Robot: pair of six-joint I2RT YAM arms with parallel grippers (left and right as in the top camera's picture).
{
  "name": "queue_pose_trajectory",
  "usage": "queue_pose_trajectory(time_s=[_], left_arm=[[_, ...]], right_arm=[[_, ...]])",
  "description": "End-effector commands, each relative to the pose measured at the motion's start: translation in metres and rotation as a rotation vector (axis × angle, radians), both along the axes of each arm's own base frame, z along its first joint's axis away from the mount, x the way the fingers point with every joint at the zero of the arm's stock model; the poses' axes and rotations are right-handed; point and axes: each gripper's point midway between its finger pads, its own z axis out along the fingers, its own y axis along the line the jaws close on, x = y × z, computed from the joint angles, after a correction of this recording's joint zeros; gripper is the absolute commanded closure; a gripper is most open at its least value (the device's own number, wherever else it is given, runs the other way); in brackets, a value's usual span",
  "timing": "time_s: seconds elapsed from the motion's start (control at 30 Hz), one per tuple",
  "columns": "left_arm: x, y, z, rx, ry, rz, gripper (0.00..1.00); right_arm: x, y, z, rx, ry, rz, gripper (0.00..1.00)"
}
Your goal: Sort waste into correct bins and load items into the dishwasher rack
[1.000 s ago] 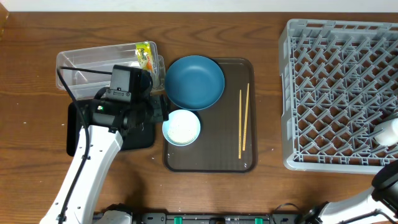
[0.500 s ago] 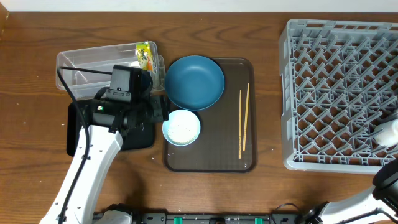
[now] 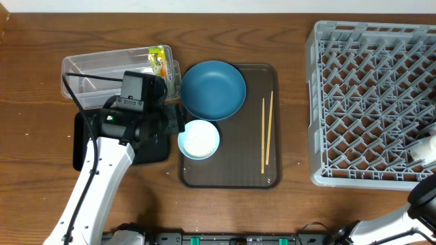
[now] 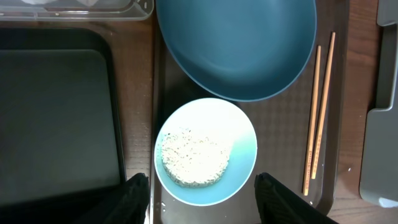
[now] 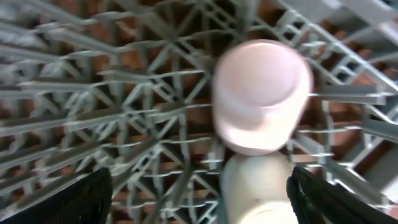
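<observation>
My left gripper comes down to the bowl's rim facing the chopsticks next, since empty tray lies between the light-blue bowl (image 4: pixel 242 155) and the chopsticks.
My left gripper (image 4: pixel 204 194) is open and hovers over the near rim of the light-blue bowl (image 4: pixel 242 155), one finger on each side and neither touching it. Loose white rice (image 4: pixel 194 157) lies in the bowl. Past it on the brown serving tray (image 3: pixel 231 170) are the dark-blue plate (image 3: pixel 212 88) and the chopsticks (image 3: pixel 267 133). My right gripper (image 5: pixel 200 190) is open over the dishwasher rack (image 3: pixel 375 102). A pink cup and a white one sit on the rack's grid, one (image 5: pixel 261 96) ahead and one (image 5: pixel 258 186) between the spread fingers, nearer the right one.
The clear tub (image 3: pixel 102 64) at the back left holds a yellow-green wrapper (image 3: pixel 159 60). The black tray (image 3: pixel 85 146) lies under my left arm, left of the brown tray. Bare wood separates the brown tray from the rack.
My right gripper has opened wide, and the white cup at the rack's right edge has shifted slightly right. My left arm and the bowl have stayed put.
</observation>
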Motion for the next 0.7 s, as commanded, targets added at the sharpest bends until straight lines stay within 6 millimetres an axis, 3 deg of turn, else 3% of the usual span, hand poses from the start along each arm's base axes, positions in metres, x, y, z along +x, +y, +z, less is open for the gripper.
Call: queue_pose_trajectory(time_s=[0.0, 0.13, 0.23, 0.37, 0.67], left_arm=[[0.001, 0.003, 0.003, 0.014, -0.01, 0.002, 0.42], [0.0, 0.0, 0.002, 0.015, -0.007, -0.008, 0.42], [-0.001, -0.007, -0.001, 0.017, 0.0, -0.031, 0.42], [-0.004, -0.02, -0.008, 0.021, 0.021, -0.075, 0.42], [-0.004, -0.058, -0.039, 0.037, 0.084, -0.179, 0.42]], right_arm=[[0.027, 0.037, 0.058, -0.032, -0.176, 0.178, 0.12], [0.042, 0.09, 0.098, -0.043, -0.274, 0.351, 0.12], [0.039, 0.132, 0.108, -0.018, -0.258, 0.431, 0.12], [0.027, 0.186, 0.096, 0.056, -0.154, 0.551, 0.12], [0.01, 0.267, 0.044, 0.138, 0.033, 0.745, 0.11]])
